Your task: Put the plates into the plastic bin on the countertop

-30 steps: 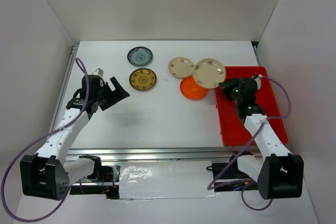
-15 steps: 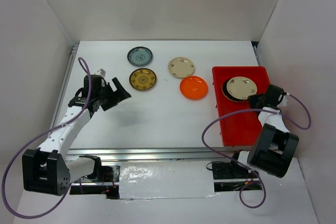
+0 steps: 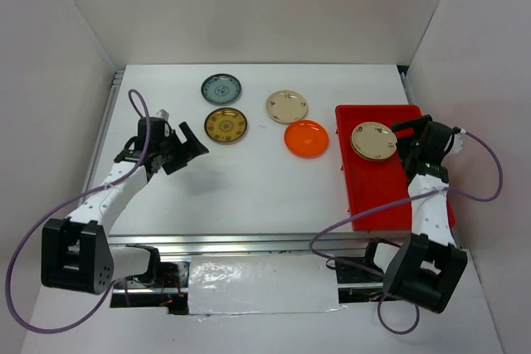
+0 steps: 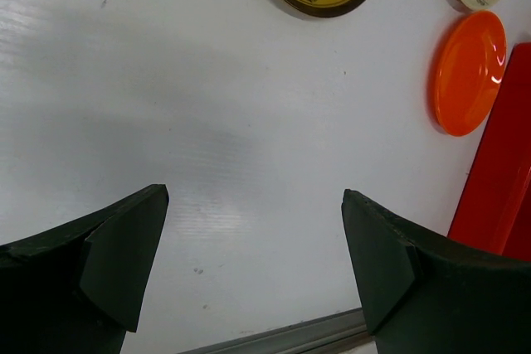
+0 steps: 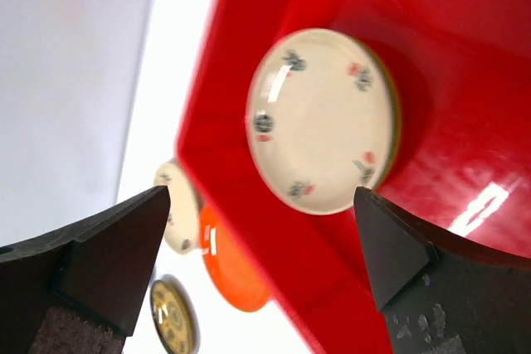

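Observation:
My left gripper will go down and to the right in the top view next, onto the brown-and-gold plate's nearest rim [image 3: 210,135] [image 4: 286,2], because that rim is uncovered beside its open fingers.
A cream plate [image 3: 373,141] with small motifs lies in the red plastic bin [image 3: 390,192] at its far left; a thin darker rim shows under it. My right gripper [image 3: 406,140] stands open just right of it, holding nothing. In the right wrist view that cream plate [image 5: 323,118] lies ahead of the open right gripper [image 5: 261,238]. On the countertop [image 3: 249,180] rest a teal plate [image 3: 221,88], a brown-and-gold plate [image 3: 225,125], a second cream plate [image 3: 286,106] and an orange plate [image 3: 306,138]. My left gripper [image 3: 187,143] hangs open and empty left of the brown-and-gold plate.
White walls enclose the countertop on three sides. A metal rail [image 3: 249,242] runs along the near edge. In the left wrist view the open left gripper [image 4: 253,246] hovers over bare white surface, with the orange plate [image 4: 467,72] and the bin's wall [image 4: 498,196] to the right.
The right gripper opened and let go of the cream plate, which now lies in the bin. The right arm swung to the bin's right side. The left arm barely moved.

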Motion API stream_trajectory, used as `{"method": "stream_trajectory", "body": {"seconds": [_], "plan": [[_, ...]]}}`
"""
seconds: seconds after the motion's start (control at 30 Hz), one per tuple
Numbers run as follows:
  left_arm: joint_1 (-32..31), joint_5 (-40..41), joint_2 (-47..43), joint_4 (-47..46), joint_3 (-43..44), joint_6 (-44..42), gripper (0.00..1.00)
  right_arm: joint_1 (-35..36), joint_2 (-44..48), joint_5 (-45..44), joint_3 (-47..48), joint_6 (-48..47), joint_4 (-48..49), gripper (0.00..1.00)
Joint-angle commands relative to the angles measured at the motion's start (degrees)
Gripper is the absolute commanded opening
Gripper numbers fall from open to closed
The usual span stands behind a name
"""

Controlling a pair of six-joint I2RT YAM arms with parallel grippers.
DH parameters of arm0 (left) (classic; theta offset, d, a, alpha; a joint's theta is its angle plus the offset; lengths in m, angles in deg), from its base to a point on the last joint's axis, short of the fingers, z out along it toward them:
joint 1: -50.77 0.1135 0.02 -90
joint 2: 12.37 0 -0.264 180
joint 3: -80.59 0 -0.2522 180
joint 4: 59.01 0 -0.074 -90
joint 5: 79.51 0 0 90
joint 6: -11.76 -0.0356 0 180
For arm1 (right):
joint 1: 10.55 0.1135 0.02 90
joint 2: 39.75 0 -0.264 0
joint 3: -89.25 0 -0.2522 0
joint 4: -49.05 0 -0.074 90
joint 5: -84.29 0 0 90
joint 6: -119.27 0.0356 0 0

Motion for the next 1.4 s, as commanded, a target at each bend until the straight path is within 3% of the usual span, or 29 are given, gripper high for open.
{"method": "stream_trajectory", "body": {"seconds": [0.0, 0.07, 0.2, 0.37, 0.47, 0.57, 0.63, 0.7, 0.77, 0.83, 0.93, 1.0, 1.13, 1.3, 1.37], "plan": [[0.37, 1.61, 4.77, -7.13, -1.04, 3.22, 0.99, 1.96, 6.02, -3.6, 1.01, -0.19, -7.97, 1.0], [0.37, 0.65, 8.03, -14.21, -0.86, 4.19, 0.99, 4.77, 10.77, 0.08, -4.41, -0.01, -3.34, 1.0], [0.46, -1.38, 21.1, -22.87, 2.91, 5.42, 0.99, 11.27, 22.2, 15.89, -11.47, -0.45, 8.9, 1.0], [0.81, -2.52, 35.1, -22.09, 14.42, 6.74, 0.94, 18.13, 21.26, 35.56, -10.96, -1.25, 15.84, 1.0], [0.9, -2.09, 41.51, -22.35, 18.02, 7.97, 0.86, 22.08, 21.51, 36.49, -10.87, -1.42, 14.97, 1.0], [0.73, -1.39, 44.25, -20.51, 20.84, 8.5, 0.67, 25.86, 22.39, 34.39, -10.69, -2.04, 13.83, 1.0], [0.64, 0.02, 45.58, -19.19, 21.29, 9.11, 0.46, 26.75, 22.22, 34.46, -10.52, -1.51, 14.18, 0.99], [0.72, 1.07, 46.02, -19.19, 20.33, 9.9, 0.37, 27.02, 21.96, 36.21, -10.34, 0.32, 15.05, 0.99], [0.73, 1.34, 46.19, -19.19, 19.79, 10.08, 0.16, 27.11, 21.61, 37.79, -9.99, 1.74, 17.42, 0.99], [0.73, 2.74, 45.93, -17.97, 19.88, 9.73, 0.0, 27.89, 21.34, 37.63, -9.38, 1.74, 17.96, 0.99], [-0.06, 6.77, 40.5, -13.31, 17.34, 9.29, 0.0, 32.45, 18.46, 32.64, -4.91, -3.51, 13.76, 0.99], [-1.81, 9.41, 31.9, -12.86, 11.81, 9.2, 0.0, 36.75, 15.12, 23.28, -2.0, -9.58, 7.62, 1.0], [-5.68, 9.6, 19.32, -10.85, 6.7, 6.75, 0.0, 45.2, 0.65, 15.49, 1.08, -11.79, 11.43, 1.0], [-8.85, 3.29, 9.99, -8.12, 4.94, 3.58, 0.0, 47.41, -15.11, 18.99, 3.46, -11.27, 23.38, 0.99], [-9.2, 0.65, 8.23, -7.24, 5.11, 2.0, 0.0, 48.2, -21.09, 20.22, 6.53, -11.61, 24.02, 0.98]]}}
